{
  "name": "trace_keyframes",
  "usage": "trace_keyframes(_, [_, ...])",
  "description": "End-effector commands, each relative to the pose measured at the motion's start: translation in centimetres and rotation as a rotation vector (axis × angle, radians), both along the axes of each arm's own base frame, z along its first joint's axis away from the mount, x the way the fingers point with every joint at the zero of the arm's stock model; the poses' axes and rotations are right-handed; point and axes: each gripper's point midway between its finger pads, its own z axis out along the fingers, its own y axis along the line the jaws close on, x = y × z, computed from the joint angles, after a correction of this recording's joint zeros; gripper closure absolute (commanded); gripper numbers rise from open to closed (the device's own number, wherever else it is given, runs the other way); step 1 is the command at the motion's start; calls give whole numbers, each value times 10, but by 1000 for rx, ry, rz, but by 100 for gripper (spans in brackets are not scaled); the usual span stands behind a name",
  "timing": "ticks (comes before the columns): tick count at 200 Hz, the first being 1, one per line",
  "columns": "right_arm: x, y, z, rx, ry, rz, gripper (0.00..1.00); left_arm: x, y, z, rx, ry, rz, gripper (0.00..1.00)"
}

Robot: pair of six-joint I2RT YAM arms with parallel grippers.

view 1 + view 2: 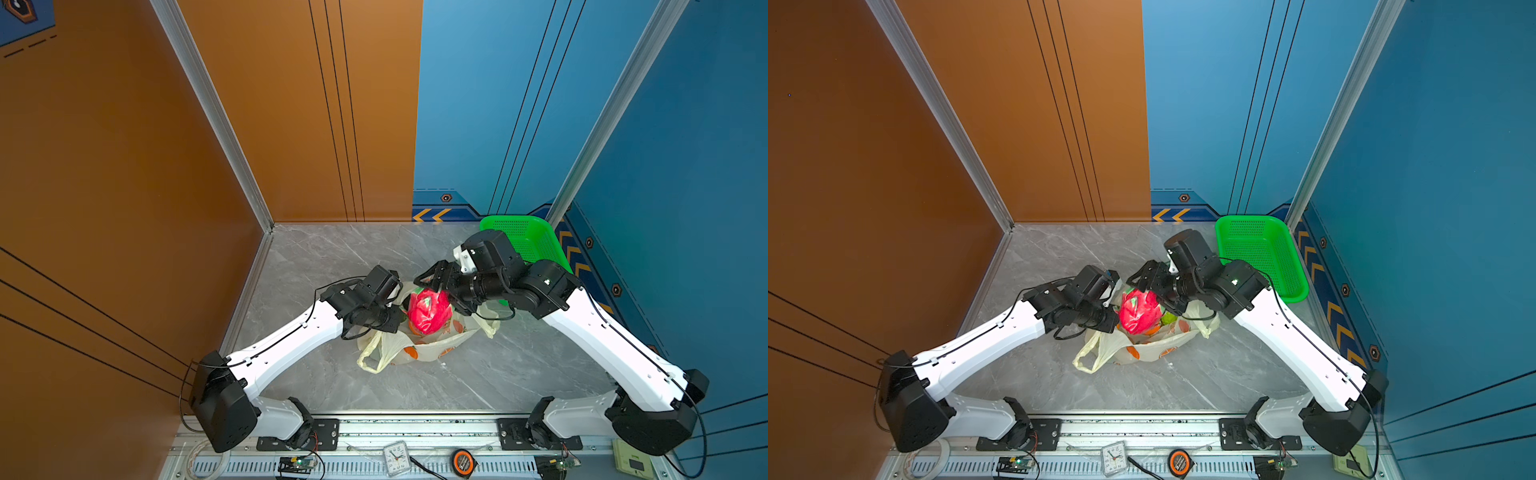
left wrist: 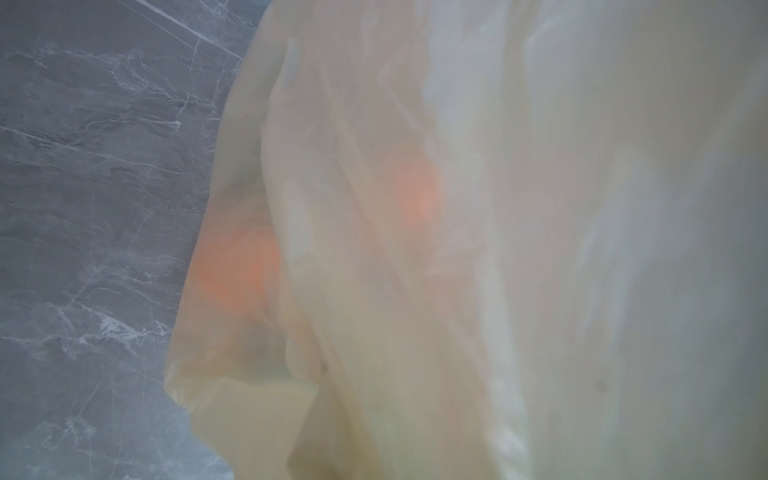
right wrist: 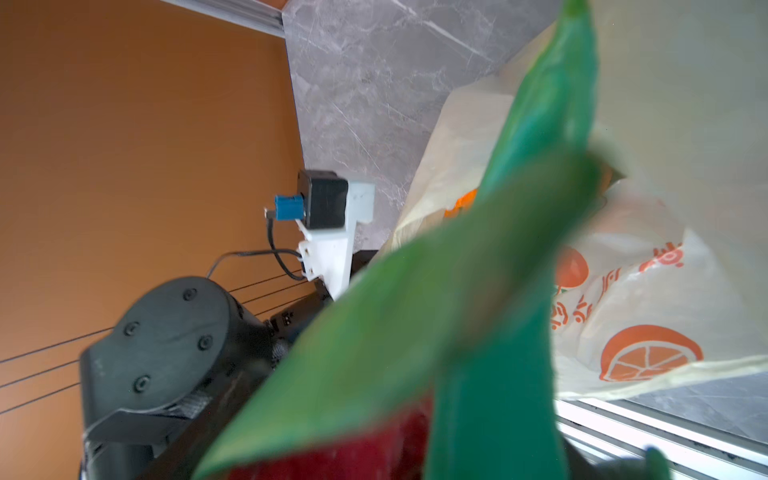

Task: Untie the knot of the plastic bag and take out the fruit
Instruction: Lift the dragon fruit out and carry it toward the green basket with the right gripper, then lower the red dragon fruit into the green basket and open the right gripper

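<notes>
The robot's right gripper will next move outward from the bag's opening, then go down to release the dragon fruit (image 1: 1139, 312) in the green basket (image 1: 1248, 249), because the basket stands outward of the bag's opening.
The plastic bag (image 1: 415, 353) (image 1: 1142, 351) lies mid-table with its mouth open. Its handle loops (image 1: 370, 355) hang loose, and no knot shows. A pink-red dragon fruit (image 1: 428, 311) (image 1: 1139, 312) sits high in the mouth, above a green fruit (image 1: 1169, 318) and an orange one (image 1: 1152, 330). My right gripper (image 1: 432, 282) grips the dragon fruit's far end, jaws closed on it. Its green scales (image 3: 415, 311) and red skin (image 3: 332, 453) cover the middle and bottom of the right wrist view. My left gripper (image 1: 397, 316) is shut on the bag's left rim. Bag film (image 2: 457, 249) covers the left wrist view.
A green perforated basket (image 1: 528, 241) (image 1: 1262, 253) stands at the back right corner, behind the right arm. Orange and blue walls close in the grey marble table (image 1: 332, 257). A small clock (image 1: 397, 457) and a tape measure (image 1: 462, 461) lie on the front rail.
</notes>
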Motion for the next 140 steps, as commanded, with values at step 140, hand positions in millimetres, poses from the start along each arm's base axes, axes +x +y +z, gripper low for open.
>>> trace_keyframes(140, [239,-281,-71,-84,-48,-704,100,-31,-10,3,-22,23,-58,100])
